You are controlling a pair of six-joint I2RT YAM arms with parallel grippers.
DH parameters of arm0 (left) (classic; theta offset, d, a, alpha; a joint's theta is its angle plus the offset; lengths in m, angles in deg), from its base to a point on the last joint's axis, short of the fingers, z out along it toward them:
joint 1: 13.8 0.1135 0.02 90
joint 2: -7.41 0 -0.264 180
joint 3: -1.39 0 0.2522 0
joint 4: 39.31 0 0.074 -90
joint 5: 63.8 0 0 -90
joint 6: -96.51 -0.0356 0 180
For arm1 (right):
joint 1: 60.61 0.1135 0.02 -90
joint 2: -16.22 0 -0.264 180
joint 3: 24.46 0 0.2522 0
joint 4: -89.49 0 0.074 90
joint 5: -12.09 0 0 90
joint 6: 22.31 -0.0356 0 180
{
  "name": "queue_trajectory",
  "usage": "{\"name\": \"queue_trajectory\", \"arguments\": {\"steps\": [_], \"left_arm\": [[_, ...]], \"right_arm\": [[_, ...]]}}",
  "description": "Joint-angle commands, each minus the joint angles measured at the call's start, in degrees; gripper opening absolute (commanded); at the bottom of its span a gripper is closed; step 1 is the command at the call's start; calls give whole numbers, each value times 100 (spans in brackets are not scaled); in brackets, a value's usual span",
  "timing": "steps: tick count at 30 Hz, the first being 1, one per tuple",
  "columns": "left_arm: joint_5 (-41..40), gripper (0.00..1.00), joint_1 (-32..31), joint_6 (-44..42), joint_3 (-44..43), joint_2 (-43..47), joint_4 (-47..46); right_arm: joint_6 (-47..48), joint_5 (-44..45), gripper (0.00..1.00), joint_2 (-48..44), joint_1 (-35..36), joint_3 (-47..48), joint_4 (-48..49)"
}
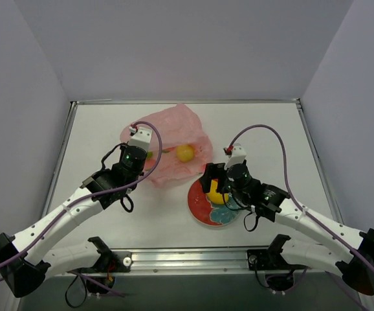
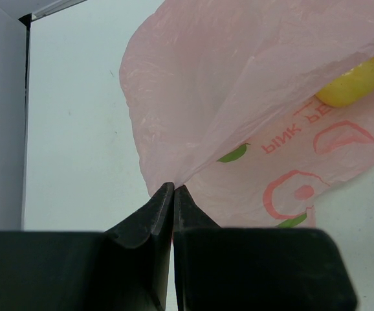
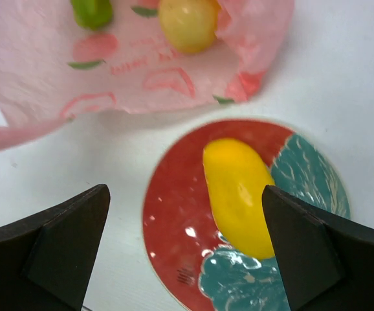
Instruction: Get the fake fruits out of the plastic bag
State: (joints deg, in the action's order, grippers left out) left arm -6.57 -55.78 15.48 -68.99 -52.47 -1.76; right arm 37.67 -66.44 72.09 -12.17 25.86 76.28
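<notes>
My right gripper next has to move outward from the plate (image 3: 174, 220) and down around the yellow round fruit (image 3: 188, 26) to close, as that fruit shows in the bag's opening.
The pink plastic bag (image 1: 174, 139) lies crumpled at the table's middle back. My left gripper (image 2: 174, 189) is shut, pinching the bag's (image 2: 239, 97) near edge and holding a fold up. A yellow round fruit (image 1: 186, 153) sits at the bag's open mouth and also shows in the left wrist view (image 2: 352, 84) and the right wrist view (image 3: 187, 24). A green fruit (image 3: 91, 11) lies inside the bag (image 3: 44, 65). A yellow-orange long fruit (image 3: 239, 197) lies on the plate (image 3: 174, 220). My right gripper (image 3: 186, 214) is open and empty just above that fruit.
The red-and-teal plate (image 1: 200, 210) sits on the white table in front of the bag, right of centre. Grey walls close in the table on the left, back and right. A metal rail runs along the near edge.
</notes>
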Motion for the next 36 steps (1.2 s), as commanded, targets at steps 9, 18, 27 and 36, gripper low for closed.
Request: {"name": "queue_trajectory", "arguments": {"steps": [9,18,27,36], "left_arm": [[157,2,-91,43,-209,55,-23],[25,2,-417,61,-156,-33,-94],[175,2,-434,105,-218,-147,-85],[298,2,-434,105,-262,-191,-85]], "right_arm": [[716,-267,95,2487,25,1845,744],[1279,-320,97,4106,-423,3208,744],[1455,-627,97,5178,-889,3972,779],[1526,-1005,97,5952,-986,4369,964]]}}
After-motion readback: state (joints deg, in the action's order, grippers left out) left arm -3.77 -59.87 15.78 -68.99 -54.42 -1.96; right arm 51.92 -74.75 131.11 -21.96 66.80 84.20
